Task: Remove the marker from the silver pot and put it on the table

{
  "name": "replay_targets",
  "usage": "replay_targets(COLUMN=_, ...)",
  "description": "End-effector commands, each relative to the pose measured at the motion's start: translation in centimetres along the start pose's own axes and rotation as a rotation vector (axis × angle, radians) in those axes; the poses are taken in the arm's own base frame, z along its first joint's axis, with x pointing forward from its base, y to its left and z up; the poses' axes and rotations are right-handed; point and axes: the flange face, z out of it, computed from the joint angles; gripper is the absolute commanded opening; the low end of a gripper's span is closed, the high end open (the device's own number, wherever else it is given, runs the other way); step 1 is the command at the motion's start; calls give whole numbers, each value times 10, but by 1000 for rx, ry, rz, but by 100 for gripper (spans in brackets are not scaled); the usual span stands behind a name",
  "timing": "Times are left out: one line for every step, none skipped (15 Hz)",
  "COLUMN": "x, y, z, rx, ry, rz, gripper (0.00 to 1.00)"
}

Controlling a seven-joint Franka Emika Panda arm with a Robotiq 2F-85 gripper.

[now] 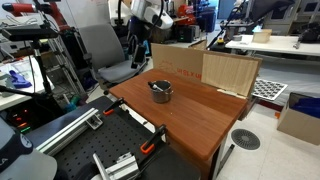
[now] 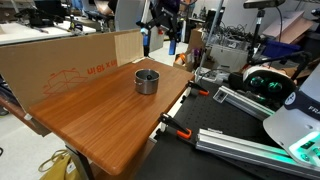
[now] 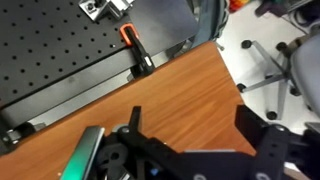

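The gripper, high and away from the silver pot, moves toward the pot and down onto the end of the marker (image 1: pixel 156 86) next.
The silver pot (image 1: pixel 160 91) stands near the middle of the reddish-brown table (image 1: pixel 205 120), and it also shows in an exterior view (image 2: pixel 147 81). The marker (image 1: pixel 156 86) is a thin dark stick lying in the pot, and it is faintly seen in an exterior view (image 2: pixel 148 74). My gripper (image 1: pixel 158 22) hangs high over the table's edge by the black bench, well away from the pot (image 2: pixel 164 22). In the wrist view the gripper (image 3: pixel 190 125) is open and empty, with bare table wood (image 3: pixel 190 90) between its fingers. The pot is out of the wrist view.
Cardboard panels (image 1: pixel 215 68) (image 2: pixel 60 55) stand along one table edge. A black perforated bench with rails (image 1: pixel 90 145) (image 2: pixel 235 125) and an orange clamp (image 3: pixel 128 34) adjoin the table. A grey office chair (image 1: pixel 105 55) stands behind.
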Motion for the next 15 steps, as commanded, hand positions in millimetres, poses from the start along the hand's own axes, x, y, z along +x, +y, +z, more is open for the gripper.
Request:
replay_targets(x=26, y=-5, z=10, rx=25, ry=-16, rz=80, gripper=100)
replay_targets(x=32, y=-5, z=13, rx=29, ry=-19, rz=98, gripper=100)
replay_targets(x=39, y=-2, z=16, rx=39, ry=-38, rz=112, gripper=100)
replay_targets(x=44, y=-1, z=17, rx=50, ry=-48, rz=124, gripper=100)
replay_targets(x=51, y=1, z=22, rx=51, ry=-66, rz=141, gripper=100)
replay_targets(x=56, y=3, z=25, rx=51, ry=-75, rz=159, gripper=100)
replay_targets(x=62, y=5, z=30, rx=48, ry=-87, rz=176, gripper=100)
replay_targets(x=66, y=6, z=34, rx=42, ry=-89, rz=188, gripper=100)
replay_targets(x=69, y=7, z=39, rx=36, ry=-96, rz=198, gripper=100)
replay_targets(x=74, y=8, z=43, rx=28, ry=-98, rz=210, gripper=100)
replay_targets(x=78, y=8, z=47, rx=20, ry=-103, rz=222, gripper=100)
replay_targets(x=82, y=7, z=49, rx=14, ry=-104, rz=237, gripper=100)
replay_targets(x=85, y=7, z=52, rx=7, ry=-105, rz=251, gripper=100)
replay_targets(x=88, y=7, z=54, rx=2, ry=-103, rz=267, gripper=100)
replay_targets(x=92, y=7, z=55, rx=-6, ry=-98, rz=287, gripper=100)
